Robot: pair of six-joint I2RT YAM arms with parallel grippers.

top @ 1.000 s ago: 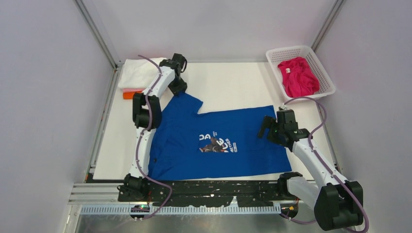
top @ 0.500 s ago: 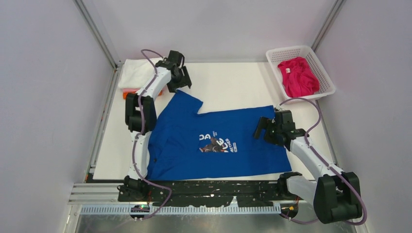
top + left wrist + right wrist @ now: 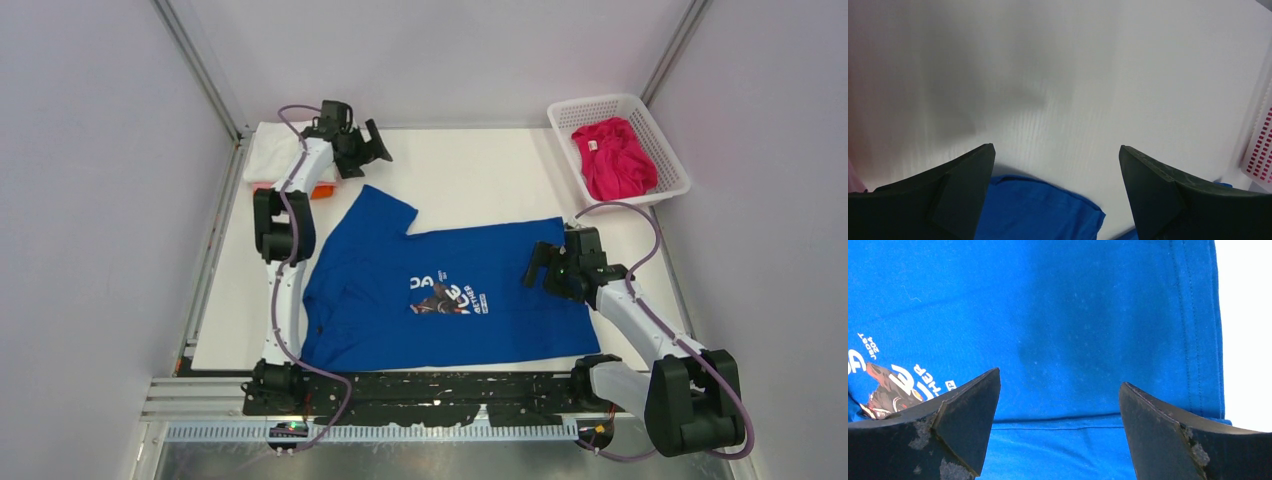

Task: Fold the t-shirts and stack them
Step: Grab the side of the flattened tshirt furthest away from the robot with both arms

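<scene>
The left gripper lowers and moves back onto the blue t-shirt's corner nearest the folded white t-shirt (image 3: 1001, 181) next. The sleeve's edge lies short of the gripper's open fingers.
A royal blue t-shirt (image 3: 440, 290) with a small white chest print (image 3: 445, 296) lies spread on the white table (image 3: 480, 175). Its sleeve (image 3: 1048, 215) points toward the far left. My left gripper (image 3: 377, 148) hovers open just beyond that sleeve, and the left wrist view shows nothing between its fingers (image 3: 963, 185). My right gripper (image 3: 538, 267) stands open low over the shirt's right part (image 3: 1073, 315), empty, near a hem seam (image 3: 1058, 426). A magenta t-shirt (image 3: 612, 158) lies crumpled in the basket. A folded white t-shirt (image 3: 275, 150) rests on an orange one (image 3: 322, 190) at the far left.
The white lattice basket (image 3: 660, 140) stands at the far right corner; its wall (image 3: 1260, 150) shows at the left wrist view's right edge. Grey walls and metal frame posts enclose the table. A black rail (image 3: 420, 390) runs along the near edge.
My left gripper has opened, let go of the blue sleeve and swung up and back toward the far left. The sleeve now lies flat. My right gripper edged slightly left.
</scene>
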